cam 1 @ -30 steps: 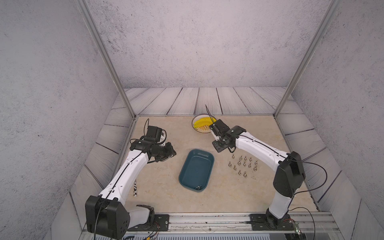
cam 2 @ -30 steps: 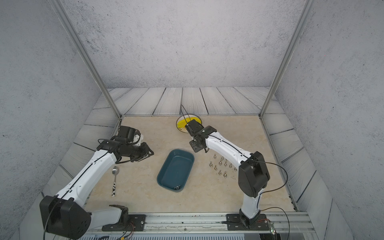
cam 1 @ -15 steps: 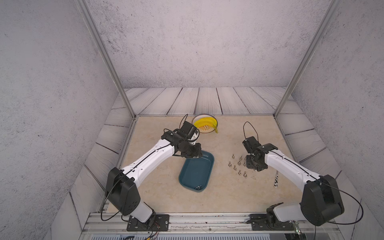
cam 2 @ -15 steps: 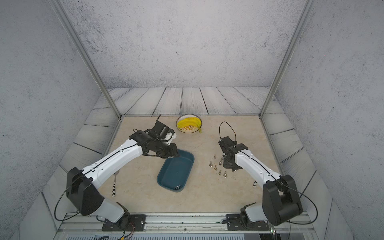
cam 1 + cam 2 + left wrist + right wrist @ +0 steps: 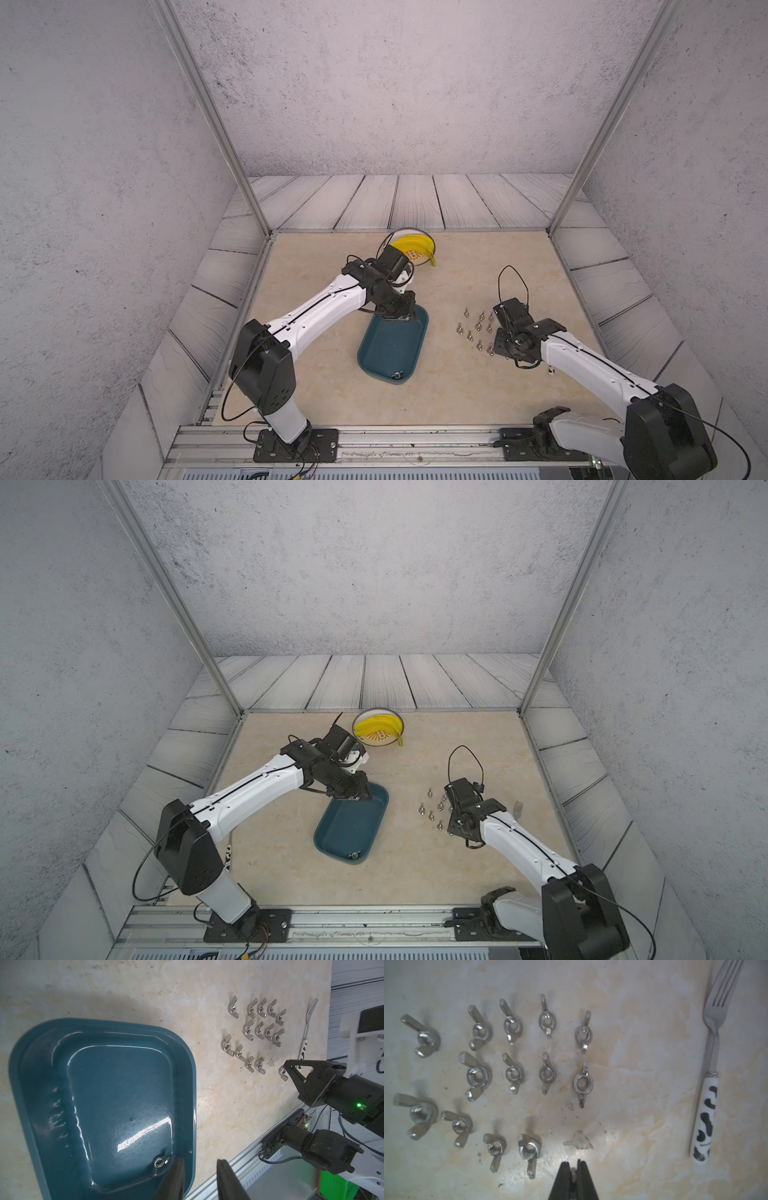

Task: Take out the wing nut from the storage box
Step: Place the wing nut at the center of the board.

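Next, my right gripper will go down to the bare tabletop below it, by the near row's last nut, and release the small nut to extend the row.
The teal storage box (image 5: 380, 349) (image 5: 340, 829) (image 5: 37, 1084) lies mid-table. One wing nut (image 5: 397, 375) (image 5: 354, 855) (image 5: 160, 1162) sits in its near corner. My left gripper (image 5: 401, 318) (image 5: 360, 798) (image 5: 199, 1167) hangs over the box's far end, open, with nothing between its fingers (image 5: 174, 1178). My right gripper (image 5: 493, 350) (image 5: 451, 828) (image 5: 572, 1162) is low at the near edge of the nuts laid out on the table. It is shut on a small wing nut (image 5: 282, 1072), of which a good part shows in the left wrist view.
Several wing nuts (image 5: 478, 328) (image 5: 432, 808) (image 5: 259, 1028) (image 5: 508, 1072) lie in rows right of the box. A fork with a cow-pattern handle (image 5: 517, 808) (image 5: 307, 1022) (image 5: 708, 1105) lies to the right of them. A plate of bananas (image 5: 415, 249) (image 5: 380, 729) stands at the back.
A second ago the left gripper was out at the left and the right gripper near the plate. Since half a second ago both have moved further.
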You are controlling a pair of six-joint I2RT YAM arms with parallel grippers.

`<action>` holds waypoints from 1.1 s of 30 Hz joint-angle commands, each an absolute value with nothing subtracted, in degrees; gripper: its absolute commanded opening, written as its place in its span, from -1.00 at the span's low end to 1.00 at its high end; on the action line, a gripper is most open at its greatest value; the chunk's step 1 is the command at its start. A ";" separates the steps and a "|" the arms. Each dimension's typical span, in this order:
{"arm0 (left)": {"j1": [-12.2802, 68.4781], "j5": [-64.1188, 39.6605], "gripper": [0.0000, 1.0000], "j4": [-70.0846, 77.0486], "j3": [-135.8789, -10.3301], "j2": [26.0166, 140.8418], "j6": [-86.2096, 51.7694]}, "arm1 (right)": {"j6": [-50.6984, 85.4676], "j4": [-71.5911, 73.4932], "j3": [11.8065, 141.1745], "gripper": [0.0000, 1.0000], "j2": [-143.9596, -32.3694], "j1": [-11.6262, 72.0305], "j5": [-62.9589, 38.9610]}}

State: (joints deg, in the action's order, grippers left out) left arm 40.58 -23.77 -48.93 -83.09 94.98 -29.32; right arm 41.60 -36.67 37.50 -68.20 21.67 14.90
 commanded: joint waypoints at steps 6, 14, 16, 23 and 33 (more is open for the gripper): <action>42.35 -25.23 -0.33 -49.39 -83.41 96.90 -26.73 | 43.63 -31.01 36.47 -1.00 -72.57 21.54 14.13; 42.36 -24.63 -0.33 -50.89 -82.88 96.50 -25.95 | 45.02 -36.53 42.43 -1.00 -78.07 20.58 14.78; 42.36 -24.63 -0.33 -51.14 -82.88 96.53 -25.93 | 44.70 -36.52 42.80 -1.00 -80.03 20.41 14.21; 42.10 -23.90 -0.33 -51.53 -82.49 95.63 -26.02 | 46.00 -35.36 41.41 -1.00 -82.11 20.30 12.81; 41.84 -23.82 -0.33 -51.79 -82.53 95.97 -25.50 | 45.88 -35.28 41.15 -0.79 -83.23 20.36 12.48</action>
